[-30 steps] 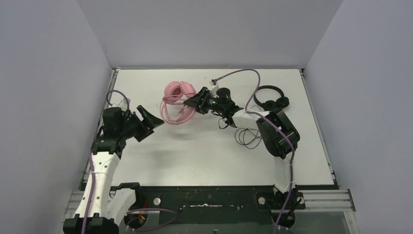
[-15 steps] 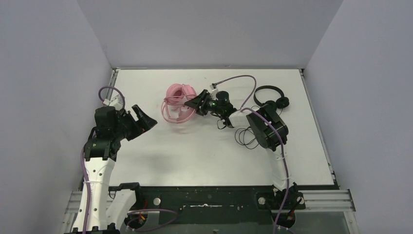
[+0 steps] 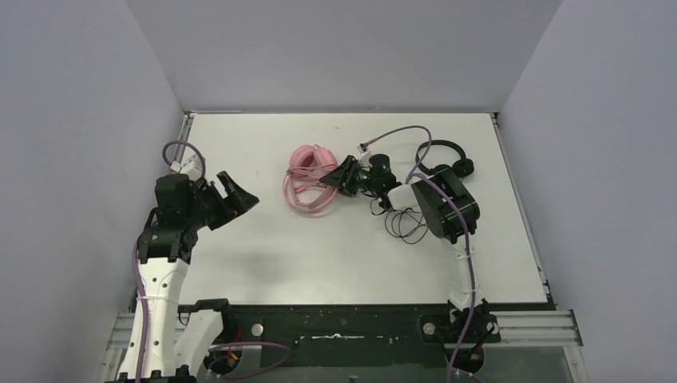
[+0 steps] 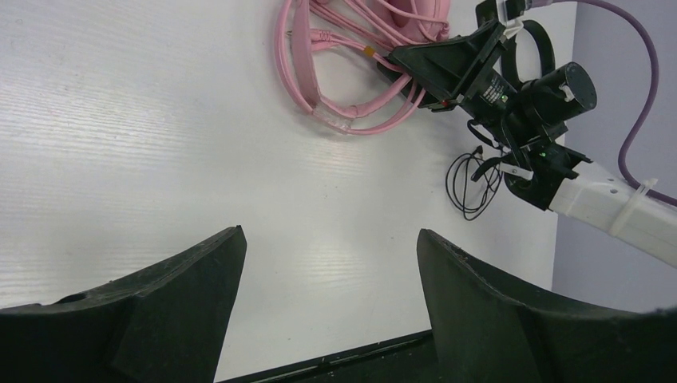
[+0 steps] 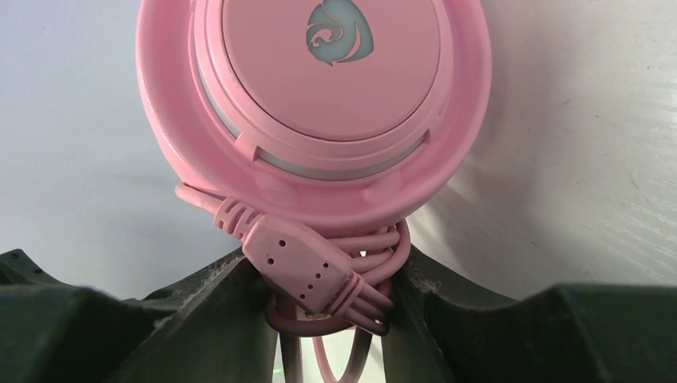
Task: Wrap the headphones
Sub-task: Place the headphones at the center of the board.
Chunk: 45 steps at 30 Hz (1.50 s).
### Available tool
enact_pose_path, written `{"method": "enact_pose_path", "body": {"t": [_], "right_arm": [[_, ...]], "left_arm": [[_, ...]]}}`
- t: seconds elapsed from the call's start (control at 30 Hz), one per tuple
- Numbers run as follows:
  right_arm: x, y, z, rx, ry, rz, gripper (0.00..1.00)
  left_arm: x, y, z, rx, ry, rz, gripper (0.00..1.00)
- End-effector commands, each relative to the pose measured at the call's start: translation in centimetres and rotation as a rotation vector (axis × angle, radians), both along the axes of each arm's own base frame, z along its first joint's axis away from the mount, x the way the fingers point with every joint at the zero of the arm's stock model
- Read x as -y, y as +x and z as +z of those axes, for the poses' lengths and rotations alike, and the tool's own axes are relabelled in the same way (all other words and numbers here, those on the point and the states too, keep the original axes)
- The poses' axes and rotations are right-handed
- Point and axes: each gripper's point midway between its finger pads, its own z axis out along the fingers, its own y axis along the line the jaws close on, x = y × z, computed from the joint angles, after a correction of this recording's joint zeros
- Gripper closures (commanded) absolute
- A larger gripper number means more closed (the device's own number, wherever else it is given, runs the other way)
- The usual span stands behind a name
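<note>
I need to lower my right gripper slightly beside the pink earcup next and release the bundle of pink cable, since its loops lie gathered against the headphones.
The pink headphones (image 3: pixel 310 158) lie at mid-table with their pink cable (image 3: pixel 307 195) looped in front. My right gripper (image 3: pixel 343 177) is shut on a bundle of that pink cable. In the right wrist view the earcup (image 5: pixel 319 88) fills the top and the cable bundle with its inline control (image 5: pixel 307 271) sits between my fingers. The black headphones (image 3: pixel 444 159) lie at the back right; their thin black cable (image 3: pixel 405 225) coils near my right arm. My left gripper (image 3: pixel 238 195) is open and empty above the table at the left. The pink cable also shows in the left wrist view (image 4: pixel 335 120).
White table (image 3: pixel 319 255) enclosed by grey walls on three sides. A purple robot cable (image 3: pixel 403 136) arcs over the right arm. The black front rail (image 3: pixel 335 319) runs along the near edge.
My right gripper has pulled the pink headphones and cable to the right, toward the black headphones. My left arm drew back to the left early, then held still.
</note>
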Motion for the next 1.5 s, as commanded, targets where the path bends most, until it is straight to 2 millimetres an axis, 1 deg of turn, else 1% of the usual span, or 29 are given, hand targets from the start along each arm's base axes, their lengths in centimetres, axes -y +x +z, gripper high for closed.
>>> {"method": "enact_pose_path", "body": {"t": [0.0, 0.03, 0.17, 0.2, 0.27, 0.37, 0.43, 0.5, 0.7, 0.73, 0.83, 0.9, 0.97, 1.03, 1.07, 1.1, 1.13, 1.2, 1.27, 1.3, 1.37, 1.43, 1.47], "right_arm": [[-0.1, 1.2, 0.1, 0.135, -0.048, 0.024, 1.0], [-0.3, 1.5, 0.1, 0.153, -0.053, 0.024, 1.0], [-0.4, 2.1, -1.1, 0.176, -0.121, 0.03, 1.0], [-0.3, 2.0, -1.3, 0.173, -0.136, 0.033, 0.96], [0.1, 1.8, -1.8, 0.157, -0.161, 0.031, 0.79], [0.9, 1.7, -1.9, 0.15, -0.201, 0.004, 0.62], [1.2, 1.4, -1.8, 0.137, -0.231, 0.007, 0.55], [1.6, 1.3, -1.4, 0.144, -0.259, 0.003, 0.47], [2.8, 0.6, -0.3, 0.148, -0.321, 0.003, 0.19], [2.9, 0.5, 0.2, 0.153, -0.331, 0.006, 0.14], [3.7, -0.3, 0.8, 0.149, -0.378, 0.024, 0.05], [4.5, -1.0, 1.3, 0.151, -0.406, 0.041, 0.01], [5.4, -1.8, 2.1, 0.158, -0.431, 0.054, 0.0], [6.8, -3.2, 3.4, 0.157, -0.469, 0.086, 0.0], [7.8, -4.0, 4.1, 0.153, -0.502, 0.108, 0.0], [9.1, -4.5, 5.4, 0.182, -0.555, 0.119, 0.0], [10.9, -5.1, 6.3, 0.209, -0.628, 0.119, 0.0], [15.4, -5.4, 8.5, 0.261, -0.792, 0.065, 0.0], [20.5, -5.2, 10.3, 0.26, -0.917, -0.034, 0.0], [23.0, -4.9, 10.9, 0.247, -0.963, -0.096, 0.0], [28.4, -4.4, 11.6, 0.188, -1.059, -0.247, 0.0], [33.4, -3.9, 11.3, 0.089, -1.113, -0.422, 0.0], [36.3, -3.5, 10.7, 0.02, -1.112, -0.529, 0.0]], "left_arm": [[0.4, 1.0, 2.0, 0.09, -0.012, -0.024, 0.24], [0.4, 1.0, 2.1, 0.093, -0.011, -0.024, 0.24], [0.5, 1.0, 2.3, 0.095, -0.01, -0.028, 0.24], [0.5, 1.0, 2.3, 0.094, -0.009, -0.028, 0.24], [0.5, 0.9, 2.4, 0.099, -0.005, -0.03, 0.24], [0.5, 0.9, 2.3, 0.097, -0.004, -0.031, 0.24], [0.6, 1.0, 2.2, 0.095, -0.011, -0.037, 0.24], [0.7, 1.0, 2.3, 0.098, -0.016, -0.039, 0.24], [0.7, 0.8, 2.8, 0.108, -0.008, -0.042, 0.24], [0.6, 0.8, 2.8, 0.108, -0.007, -0.042, 0.24], [0.6, 0.7, 2.7, 0.109, 0.0, -0.044, 0.24], [0.6, 0.6, 2.8, 0.113, 0.009, -0.048, 0.23], [0.5, 0.6, 3.0, 0.124, 0.022, -0.057, 0.23], [0.8, 0.7, 3.5, 0.143, 0.033, -0.089, 0.18], [1.0, 0.7, 4.0, 0.155, 0.041, -0.11, 0.16], [1.2, 0.7, 4.4, 0.162, 0.054, -0.132, 0.15], [1.7, 0.8, 4.9, 0.175, 0.068, -0.157, 0.14], [2.9, 0.9, 6.1, 0.208, 0.106, -0.213, 0.13], [4.3, 1.5, 7.2, 0.238, 0.132, -0.253, 0.13], [5.2, 1.9, 7.8, 0.254, 0.135, -0.278, 0.13], [7.5, 2.7, 9.3, 0.286, 0.121, -0.332, 0.13], [9.7, 3.4, 11.1, 0.319, 0.116, -0.398, 0.13], [10.8, 3.9, 11.8, 0.327, 0.123, -0.432, 0.13]]}}
